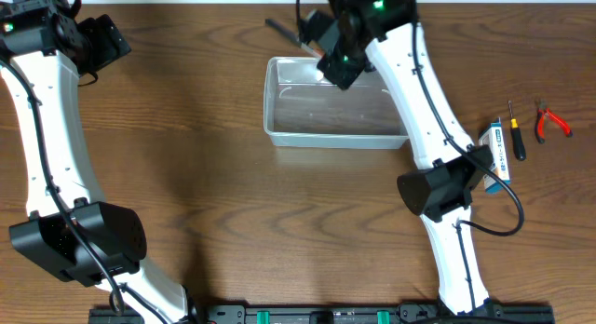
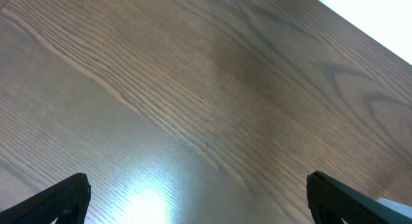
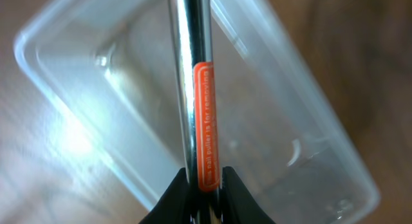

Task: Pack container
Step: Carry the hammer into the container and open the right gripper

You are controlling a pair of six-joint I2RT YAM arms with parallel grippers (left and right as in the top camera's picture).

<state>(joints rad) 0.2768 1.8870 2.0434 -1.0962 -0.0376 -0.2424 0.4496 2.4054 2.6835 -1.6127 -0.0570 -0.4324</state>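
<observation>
My right gripper should next move back and down to get the hammer's overhanging end inside the tub, then let go of the hammer. The tub's empty bottom is below and back.
The container is a clear plastic tub standing at the back middle of the table with nothing visible inside it. In the right wrist view it lies below the fingers. My right gripper hovers over its back rim, shut on a shiny metal hammer with an orange label. The hammer's dark handle end sticks out past the tub's back left rim. Both black fingers of the right gripper pinch the hammer. My left gripper is far left and wide open over bare wood.
On the right side of the table lie a small black-handled screwdriver, red-handled pliers and a blue and white box, partly under the right arm. The arm bases stand along the front edge.
</observation>
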